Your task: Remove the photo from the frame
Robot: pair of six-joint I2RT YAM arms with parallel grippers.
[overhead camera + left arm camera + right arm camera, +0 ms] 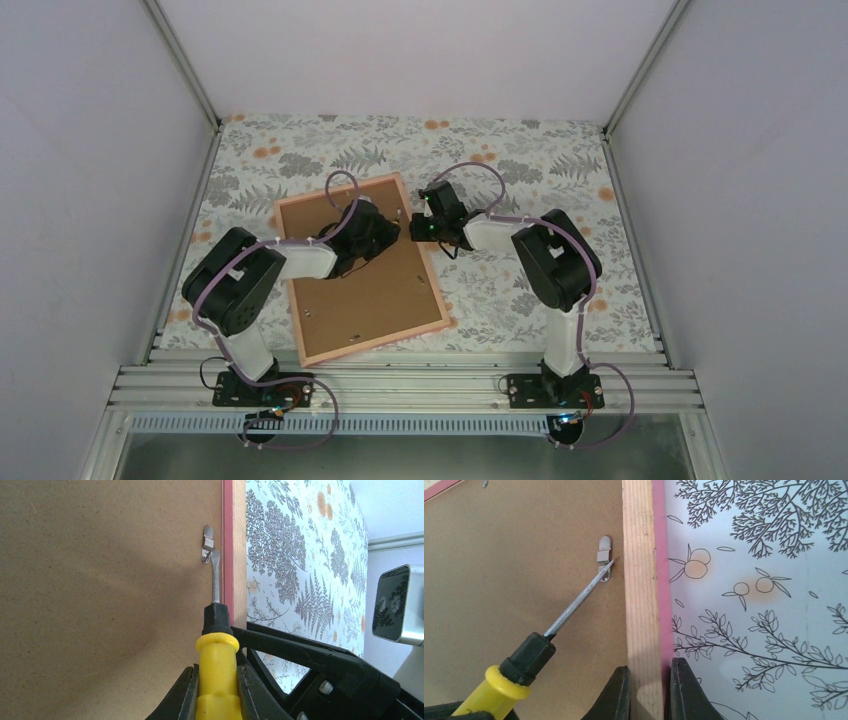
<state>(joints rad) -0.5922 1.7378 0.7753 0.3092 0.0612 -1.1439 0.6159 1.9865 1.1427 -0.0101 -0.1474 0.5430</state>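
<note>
Open floral cloth lies to the right in the top view. My right gripper needs to pull the frame's bar that way next, turning the frame [376,343], and then let go of the bar.
The frame [376,343] lies face down on the table, its brown backing board [375,290] uppermost. The photo is hidden under that board. My left gripper [217,680] is shut on a yellow-handled screwdriver [217,655]. The screwdriver's metal tip rests against a small silver retaining clip [207,545] beside the frame's right rail [235,545]. My right gripper [649,672] is shut on that wooden rail [640,580], one finger on the board side and one outside. The right wrist view also shows the clip [604,550] and the screwdriver [519,667]. Seen from above, both grippers meet at the frame's right edge [405,230].
A floral cloth [520,170] covers the table around the frame. White walls enclose the back and both sides. An aluminium rail [400,385] carrying the arm bases runs along the near edge. Another clip [352,337] sits near the frame's near rail.
</note>
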